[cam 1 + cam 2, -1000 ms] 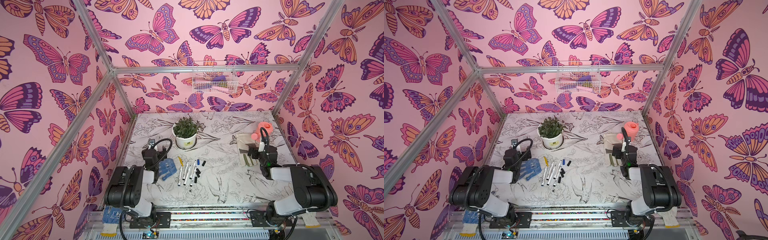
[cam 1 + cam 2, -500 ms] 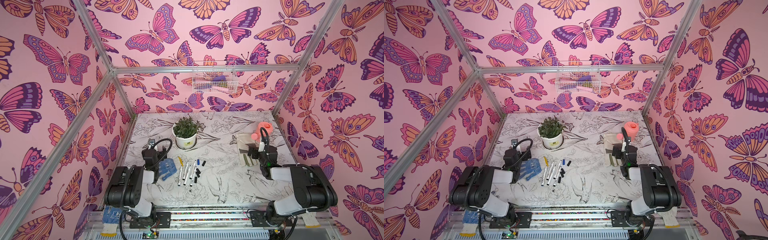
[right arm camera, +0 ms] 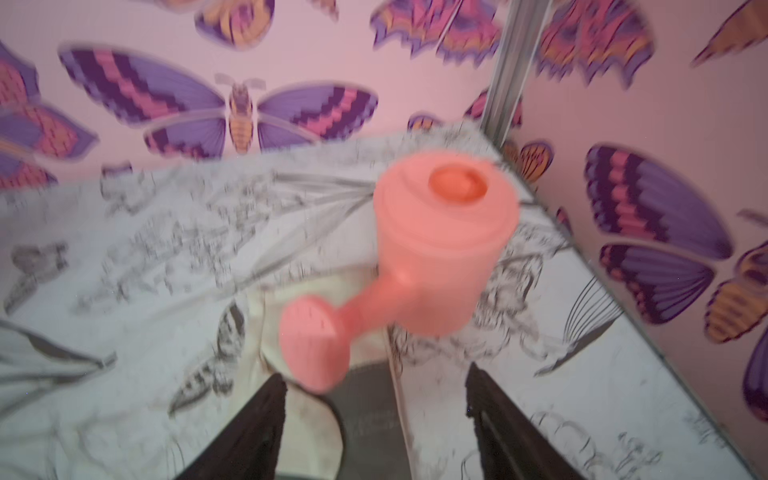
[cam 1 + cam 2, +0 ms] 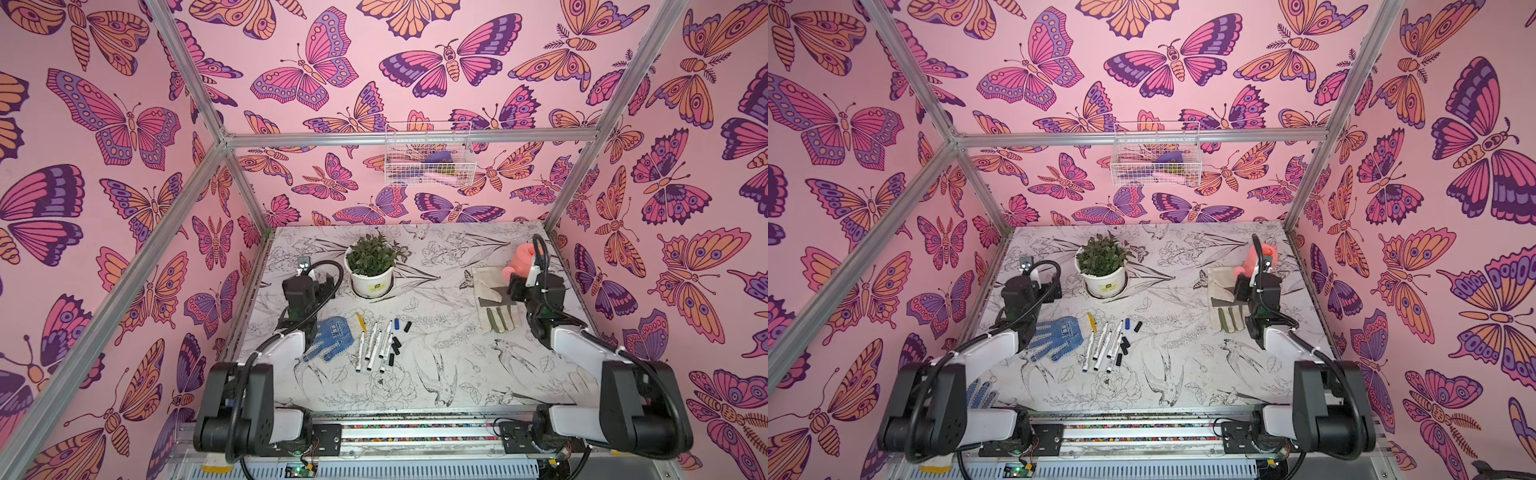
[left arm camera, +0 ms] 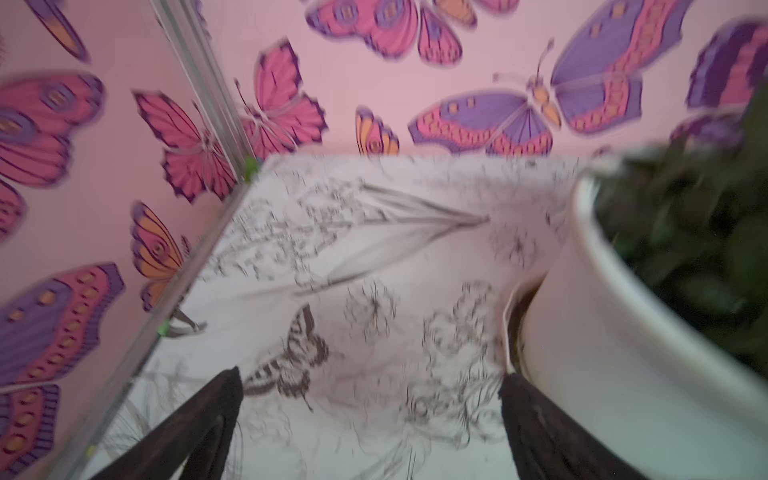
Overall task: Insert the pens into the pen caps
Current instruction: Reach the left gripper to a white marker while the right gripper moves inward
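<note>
My left gripper next comes back, tilts down and lowers to grab the white pen nearest the blue glove [image 4: 360, 352], since it's uncapped at the row's edge.
Several white pens [image 4: 374, 345] [image 4: 1100, 345] lie side by side on the patterned table, left of the middle. Black pen caps [image 4: 396, 345] [image 4: 1123, 344] lie just right of them, with a blue cap [image 4: 397, 323] and another black one [image 4: 407, 326] farther back. My left gripper [image 4: 326, 286] [image 5: 372, 386] is open and empty, behind the pens and beside the white plant pot [image 5: 623, 353]. My right gripper [image 4: 514, 290] [image 3: 376, 390] is open over the beige glove [image 3: 299, 415], far right of the pens, with the pink watering can's spout [image 3: 311, 345] just ahead of its fingertips. Neither wrist view shows pens or caps.
A potted plant [image 4: 371, 270] stands at the back centre. A blue glove [image 4: 332, 338] lies left of the pens and a small yellow piece [image 4: 360, 322] behind them. Beige gloves [image 4: 494, 299] and a pink watering can [image 4: 521, 262] are at the right. A wire basket [image 4: 428, 160] hangs on the back wall.
</note>
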`<state>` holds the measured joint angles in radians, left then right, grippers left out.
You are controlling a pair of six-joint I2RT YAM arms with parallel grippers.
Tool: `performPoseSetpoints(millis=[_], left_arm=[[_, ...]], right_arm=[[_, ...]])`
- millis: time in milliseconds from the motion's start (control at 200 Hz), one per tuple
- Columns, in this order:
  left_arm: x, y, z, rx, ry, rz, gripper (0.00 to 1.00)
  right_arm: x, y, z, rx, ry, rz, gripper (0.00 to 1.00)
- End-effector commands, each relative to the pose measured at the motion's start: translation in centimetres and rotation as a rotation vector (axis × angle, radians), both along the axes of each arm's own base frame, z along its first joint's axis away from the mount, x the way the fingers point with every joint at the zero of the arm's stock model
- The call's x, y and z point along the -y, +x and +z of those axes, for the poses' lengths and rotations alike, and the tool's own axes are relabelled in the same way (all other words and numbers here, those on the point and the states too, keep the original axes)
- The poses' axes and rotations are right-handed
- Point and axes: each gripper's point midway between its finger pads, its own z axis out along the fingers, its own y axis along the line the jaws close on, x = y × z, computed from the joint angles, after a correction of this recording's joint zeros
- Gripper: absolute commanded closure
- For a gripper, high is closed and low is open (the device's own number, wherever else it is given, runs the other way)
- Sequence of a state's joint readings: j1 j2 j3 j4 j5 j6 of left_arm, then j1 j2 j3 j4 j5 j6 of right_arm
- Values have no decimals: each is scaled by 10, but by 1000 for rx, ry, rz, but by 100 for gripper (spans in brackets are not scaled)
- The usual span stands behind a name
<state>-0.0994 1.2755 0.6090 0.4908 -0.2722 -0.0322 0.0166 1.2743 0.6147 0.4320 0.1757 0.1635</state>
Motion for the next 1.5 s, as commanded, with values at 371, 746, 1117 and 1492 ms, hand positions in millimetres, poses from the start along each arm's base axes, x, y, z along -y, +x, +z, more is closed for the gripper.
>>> performPoseSetpoints(millis=[371,746,1117,1492], left_arm=[[123,-126,-82,-432,-81,-85,1],[152,-163,-121,-714,-91,-234,13],[143,-166,-153,-894,-229,-212,43],[139,-179,-187,-1062,-159,-177,60]], right_arm=[[-138,-29,7,-205,19,278,32],[-160,-25,-1,-242,10,351,33],[-166,-24,-7,-267,10,373,35],[-166,-23,-11,-283,5,372,35]])
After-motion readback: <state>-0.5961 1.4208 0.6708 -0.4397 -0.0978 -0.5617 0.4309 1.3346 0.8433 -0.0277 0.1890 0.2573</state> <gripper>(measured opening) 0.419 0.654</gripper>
